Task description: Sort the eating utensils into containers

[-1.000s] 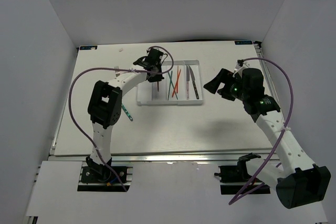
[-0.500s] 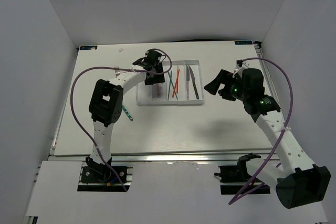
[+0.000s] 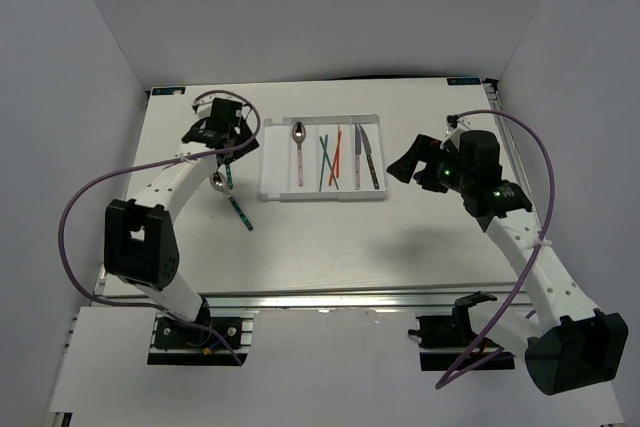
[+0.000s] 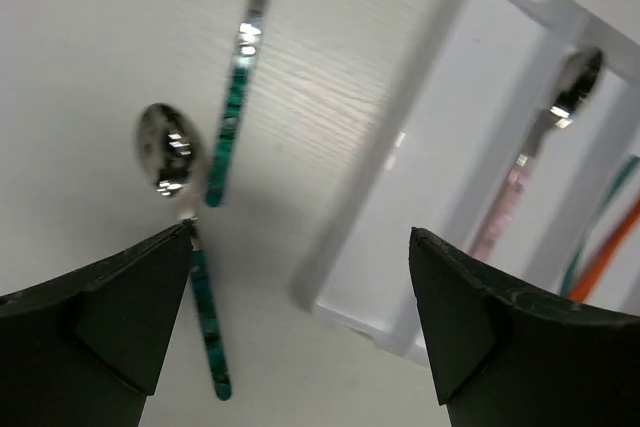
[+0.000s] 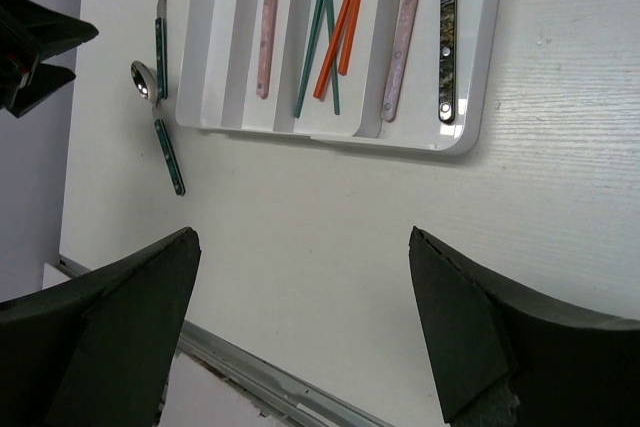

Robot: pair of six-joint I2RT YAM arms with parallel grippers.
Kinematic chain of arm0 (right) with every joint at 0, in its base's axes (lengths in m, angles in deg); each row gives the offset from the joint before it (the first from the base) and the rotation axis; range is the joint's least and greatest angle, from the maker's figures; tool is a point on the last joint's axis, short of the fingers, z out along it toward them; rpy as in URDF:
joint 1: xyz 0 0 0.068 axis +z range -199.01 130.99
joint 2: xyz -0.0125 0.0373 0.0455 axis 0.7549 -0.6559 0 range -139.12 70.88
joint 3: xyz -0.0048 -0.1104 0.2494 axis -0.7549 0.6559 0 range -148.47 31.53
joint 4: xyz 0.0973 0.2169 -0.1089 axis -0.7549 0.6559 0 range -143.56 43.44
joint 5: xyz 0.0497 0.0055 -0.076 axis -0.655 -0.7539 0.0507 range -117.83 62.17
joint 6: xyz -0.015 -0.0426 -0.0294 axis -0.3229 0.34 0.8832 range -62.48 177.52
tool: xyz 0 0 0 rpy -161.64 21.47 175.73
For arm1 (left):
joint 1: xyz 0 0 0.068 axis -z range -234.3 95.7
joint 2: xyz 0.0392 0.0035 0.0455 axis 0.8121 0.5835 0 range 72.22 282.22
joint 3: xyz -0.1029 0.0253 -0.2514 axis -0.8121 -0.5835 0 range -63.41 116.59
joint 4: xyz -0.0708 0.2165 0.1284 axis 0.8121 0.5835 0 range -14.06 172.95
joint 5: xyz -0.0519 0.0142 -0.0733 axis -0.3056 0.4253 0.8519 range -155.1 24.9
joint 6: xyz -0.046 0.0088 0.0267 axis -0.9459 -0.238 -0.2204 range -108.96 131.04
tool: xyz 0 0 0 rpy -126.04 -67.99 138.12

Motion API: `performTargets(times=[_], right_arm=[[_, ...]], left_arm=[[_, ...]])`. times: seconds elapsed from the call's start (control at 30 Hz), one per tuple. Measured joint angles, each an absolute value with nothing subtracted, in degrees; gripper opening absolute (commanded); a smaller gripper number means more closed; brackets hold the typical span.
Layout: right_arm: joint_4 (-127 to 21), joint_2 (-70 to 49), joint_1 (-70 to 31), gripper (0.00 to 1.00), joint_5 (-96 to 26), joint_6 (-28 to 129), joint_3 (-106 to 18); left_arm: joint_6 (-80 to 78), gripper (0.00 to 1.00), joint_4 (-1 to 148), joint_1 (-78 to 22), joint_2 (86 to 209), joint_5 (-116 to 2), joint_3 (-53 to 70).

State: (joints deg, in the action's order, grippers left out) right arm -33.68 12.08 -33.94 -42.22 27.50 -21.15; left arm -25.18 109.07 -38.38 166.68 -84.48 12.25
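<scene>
Next, the left gripper goes down and back, turning to the spoon's slant, onto the handle's bowl-side end (image 3: 234, 203) (image 4: 202, 279). The slanted teal-handled spoon lies below it and back toward my base.
The white tray (image 3: 274, 165) lies at the table's middle back. In its compartments are a pink-handled spoon (image 3: 299, 153), teal and orange-red chopsticks (image 3: 330, 158), a pink-handled utensil (image 3: 357, 159) and a dark-handled knife (image 3: 371, 163). Left of the tray, on the table, lie a teal-handled spoon (image 4: 177, 159) and a teal-handled fork (image 4: 236, 97). My left gripper (image 3: 222, 142) hovers over these two, open and empty (image 4: 300, 247). Right of the tray, my right gripper (image 3: 410, 162) is raised, open and empty (image 5: 302, 247). The right wrist view shows the tray (image 5: 215, 42), fork (image 5: 158, 32) and spoon (image 5: 163, 137).
The tray's leftmost compartment (image 5: 212, 7) holds nothing. White walls enclose the table on the left, back and right. A metal rail (image 3: 330, 297) runs along the near edge, and purple cables loop from both arms.
My left gripper opened and let go of the pink-handled spoon, which now lies in the tray. It then swung left, off the tray, to above the teal utensils. The right arm held still.
</scene>
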Motion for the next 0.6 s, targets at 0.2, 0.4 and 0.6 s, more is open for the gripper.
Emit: performTargets(times=[0.2,0.4,0.6], right_arm=[[-34.38,10.15,-33.94,0.89,-44.34,27.98,-19.82],[-34.36,10.13,-33.94,0.89,-44.93,28.15,-18.33],[-34.36,10.13,-33.94,0.89,-44.95,28.59,-18.27]], left_arm=[[-33.93,0.79,112.81,-40.19,166.35,-90.73,5.62],[-41.66,0.69,114.91,-40.15,168.40,-92.85,2.87],[-44.46,0.67,113.13,-40.15,168.64,-92.15,-2.62]])
